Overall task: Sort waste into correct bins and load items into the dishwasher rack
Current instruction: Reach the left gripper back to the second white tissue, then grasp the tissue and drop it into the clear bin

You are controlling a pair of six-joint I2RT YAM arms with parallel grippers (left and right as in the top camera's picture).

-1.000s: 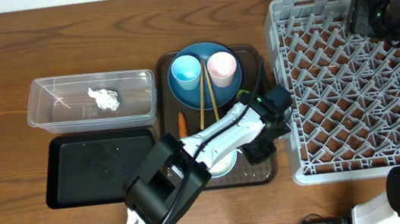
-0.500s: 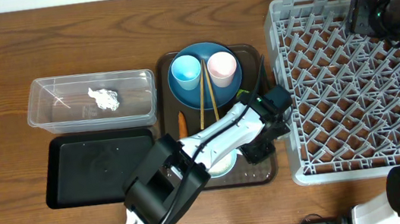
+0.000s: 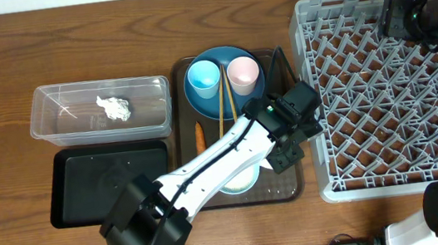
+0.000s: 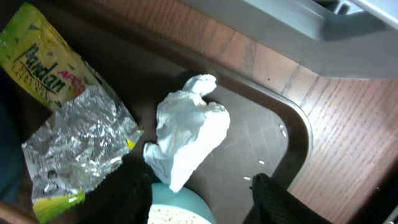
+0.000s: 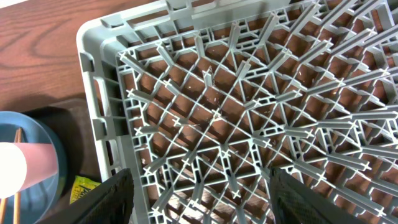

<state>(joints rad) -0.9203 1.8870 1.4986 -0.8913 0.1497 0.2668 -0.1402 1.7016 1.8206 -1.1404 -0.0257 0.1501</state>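
I will lower my open left gripper onto the middle of the crumpled white tissue (image 4: 189,127) next, because the tissue still lies below my fingers, down on the brown serving tray (image 4: 261,130).
In the left wrist view a crumpled white tissue (image 4: 186,134) lies on the brown serving tray (image 4: 261,130), beside the yellow-green snack wrapper (image 4: 62,106). My left gripper (image 4: 205,202) (image 3: 283,153) is open just short of the tissue, gripping nothing, with the light-blue bowl (image 4: 180,208) of rice below it. Another tissue (image 3: 114,108) sits in the clear tub (image 3: 44,119). The carrot (image 3: 200,135) lies on the brown tray. My right gripper (image 5: 214,205) hangs open and empty over the grey rack (image 5: 249,106) (image 3: 383,94).
The blue plate (image 3: 229,104) carries a light-blue cup (image 3: 203,76), a pink cup (image 3: 243,73) and chopsticks (image 3: 225,105). The black tray (image 3: 113,181) lies in front of the tub. The rack wall stands close on the left gripper's right.
My left gripper has shifted a little toward the far side of the brown tray and its jaws have widened. The right arm has not moved.
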